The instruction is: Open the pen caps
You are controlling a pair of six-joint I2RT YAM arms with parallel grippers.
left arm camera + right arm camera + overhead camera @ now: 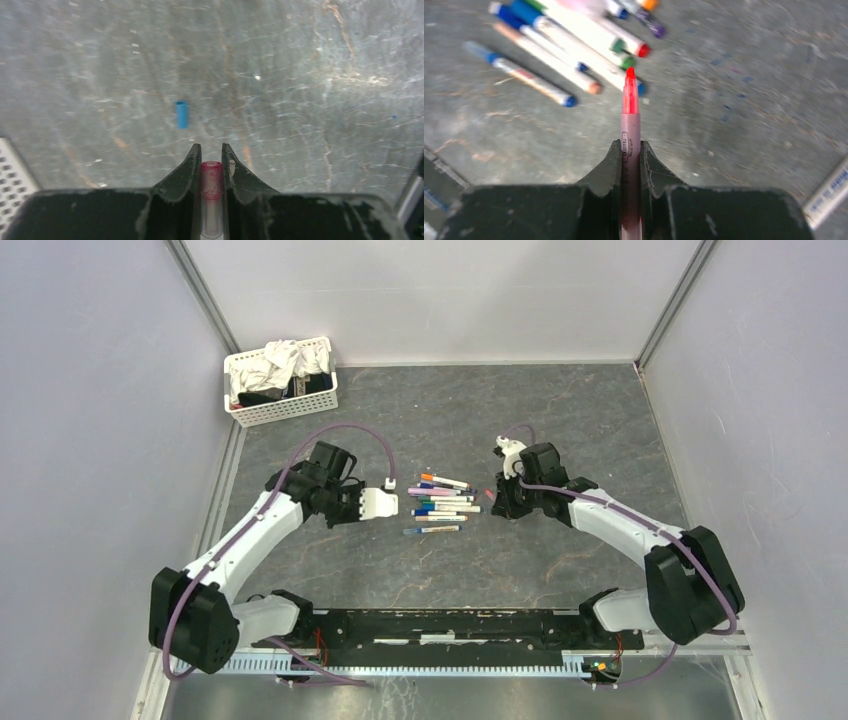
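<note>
The pen of the red cap (211,180) is bare, so my left gripper moves down next, slightly toward the pens, to the tabletop beside the blue cap and releases it.
My left gripper (211,147) is shut on a translucent red pen cap (211,180), open end pointing out, held above the table; it hangs left of the pens in the top view (355,508). A loose blue cap (182,114) lies on the table just beyond it. My right gripper (630,147) is shut on a pink-barrelled pen (630,110) whose red tip is bare. In the top view it sits right of the pens (505,502). Several capped white pens (445,502) lie in a row between the grippers and also show in the right wrist view (574,45).
A white basket (255,412) holding crumpled cloths stands at the back left. Another white pen (829,192) lies at the right edge of the right wrist view. Grey walls close in the table on three sides.
</note>
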